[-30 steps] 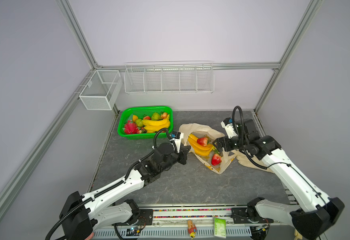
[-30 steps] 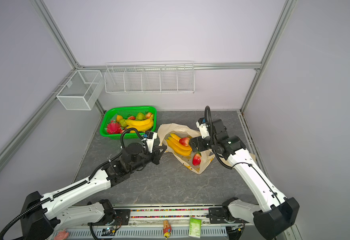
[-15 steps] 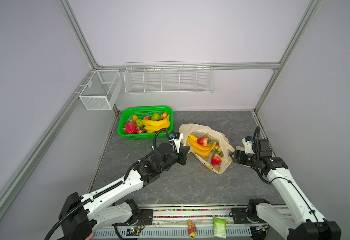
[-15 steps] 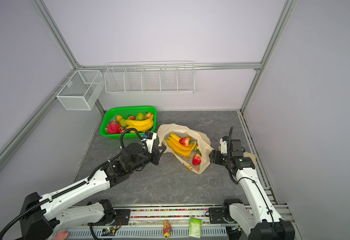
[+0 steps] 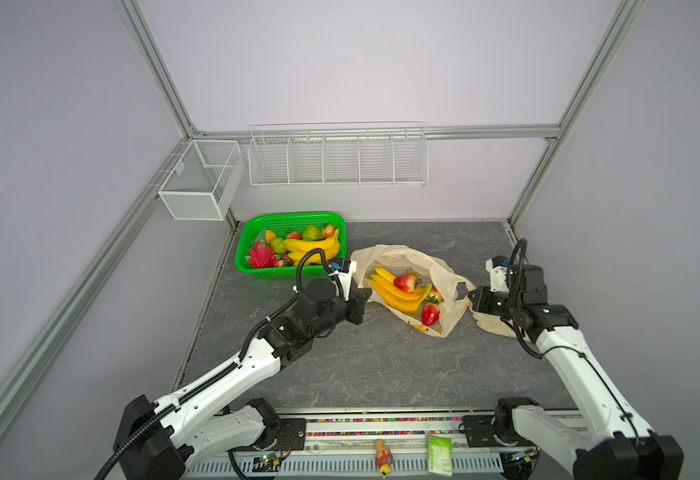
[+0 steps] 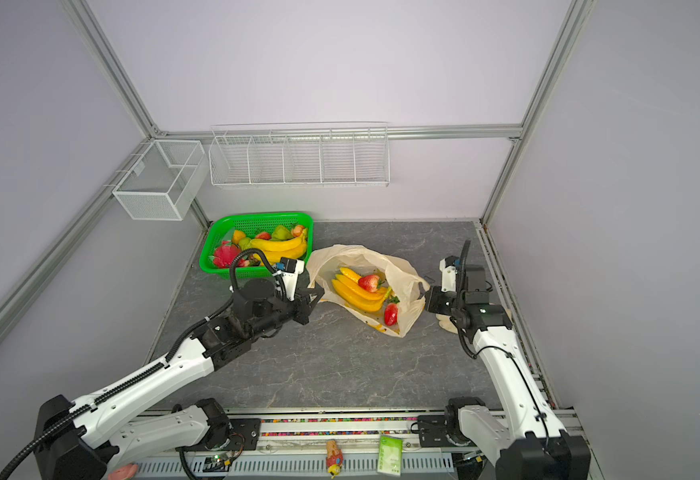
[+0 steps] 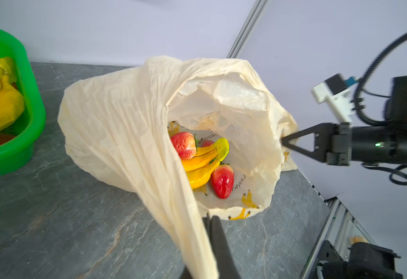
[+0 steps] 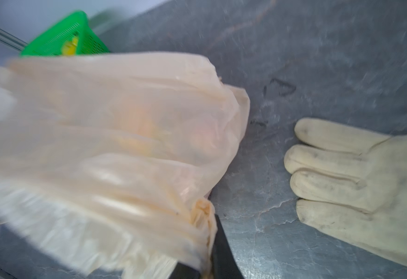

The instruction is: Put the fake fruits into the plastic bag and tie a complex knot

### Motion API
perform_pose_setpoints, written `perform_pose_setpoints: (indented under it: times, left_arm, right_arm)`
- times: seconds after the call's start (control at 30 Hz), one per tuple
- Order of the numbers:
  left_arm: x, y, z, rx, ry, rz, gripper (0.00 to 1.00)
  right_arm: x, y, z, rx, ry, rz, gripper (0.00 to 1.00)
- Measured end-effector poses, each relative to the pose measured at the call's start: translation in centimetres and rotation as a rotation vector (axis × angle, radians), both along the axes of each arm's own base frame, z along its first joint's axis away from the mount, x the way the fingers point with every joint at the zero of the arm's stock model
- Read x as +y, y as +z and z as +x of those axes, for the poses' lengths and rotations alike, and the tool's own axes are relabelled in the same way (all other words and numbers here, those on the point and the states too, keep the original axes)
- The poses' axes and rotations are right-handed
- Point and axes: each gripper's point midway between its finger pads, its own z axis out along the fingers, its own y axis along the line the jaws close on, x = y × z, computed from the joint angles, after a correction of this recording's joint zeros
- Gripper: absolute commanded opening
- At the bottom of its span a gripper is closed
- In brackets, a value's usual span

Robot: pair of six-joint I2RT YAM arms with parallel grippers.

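The bag's near edge sags low beside the strawberries, so the robot's right gripper will next pull the bunched rim up over the grey table and then let go of it.
The cream plastic bag lies open on the grey table. Inside it are a yellow banana bunch and two red strawberries. More fake fruits fill the green basket. My left gripper is shut on the bag's left edge, which stretches up to it. At the bag's right side, my right gripper is shut on the bunched rim or handle. No knot is visible.
The green mesh basket stands behind the left gripper at the back left. A cream rubber glove lies under the right wrist. White wire racks hang on the back wall. Small items sit on the front rail.
My right arm pulled back from over the bag to its right side, then its gripper went from open to shut on the bag's right rim. The left arm moved a little to the left.
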Motion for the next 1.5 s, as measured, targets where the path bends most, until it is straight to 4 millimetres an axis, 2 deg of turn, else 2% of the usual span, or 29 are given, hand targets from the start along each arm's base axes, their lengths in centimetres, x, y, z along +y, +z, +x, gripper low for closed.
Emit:
perform_pose_setpoints:
  times: [0.03,0.1,0.17,0.23,0.3,0.37,0.43,0.53,0.67,0.8,1.0,1.1,1.23,1.33,1.4,1.5]
  left_arm:
    - [0.5,1.1,0.3,0.001,0.009,-0.008,0.0]
    - [1.5,4.7,0.8,-0.023,0.024,-0.029,0.0]
    - [2.2,8.3,0.8,-0.061,0.029,-0.049,0.0]
    - [3.1,11.3,0.9,-0.101,0.036,-0.067,0.0]
    - [3.9,13.6,1.5,-0.129,0.054,-0.081,0.0]
    - [4.3,14.6,2.4,-0.135,0.074,-0.077,0.0]
    - [4.2,14.5,3.5,-0.123,0.087,-0.057,0.0]
    - [3.4,13.2,4.9,-0.078,0.083,-0.018,0.0]
    - [2.7,11.1,4.8,-0.033,0.037,0.028,0.0]
    - [2.5,10.1,4.9,-0.022,0.024,0.059,0.0]
    - [1.3,7.5,6.3,0.034,-0.005,0.099,0.0]
    - [0.7,6.8,6.9,0.058,-0.023,0.099,0.0]
    - [0.2,7.5,7.5,0.059,-0.048,0.078,0.0]
    - [-0.2,7.8,7.2,0.064,-0.079,0.064,0.0]
    - [-0.5,7.9,6.6,0.076,-0.109,0.051,0.0]
    - [-0.8,8.3,5.7,0.091,-0.149,0.031,0.0]
  right_arm:
    - [0.0,3.0,0.0,-0.07,0.002,0.007,0.1]
    - [0.1,10.0,-0.8,-0.234,0.01,0.02,0.1]
    - [0.2,14.7,-1.8,-0.341,0.022,0.029,0.1]
    - [0.4,17.5,-2.3,-0.403,0.034,0.037,0.1]
    - [0.7,18.7,-2.2,-0.419,0.045,0.047,0.1]
    - [1.0,18.9,-1.4,-0.403,0.059,0.061,0.08]
    - [1.5,18.8,-0.3,-0.375,0.075,0.082,0.07]
    - [2.9,17.5,1.3,-0.311,0.12,0.118,0.08]
    - [4.2,15.6,1.7,-0.246,0.154,0.117,0.08]
    - [4.1,14.0,2.4,-0.208,0.145,0.101,0.08]
    - [3.5,9.4,6.5,-0.091,0.093,0.024,0.11]
    - [2.7,8.4,8.0,-0.062,0.055,-0.025,0.15]
    - [2.0,10.1,8.9,-0.109,0.024,-0.081,0.27]
    - [1.4,11.7,8.9,-0.155,0.003,-0.123,0.45]
    - [1.1,12.6,8.6,-0.181,-0.006,-0.159,0.56]
    - [1.3,14.5,7.2,-0.241,0.002,-0.208,0.68]
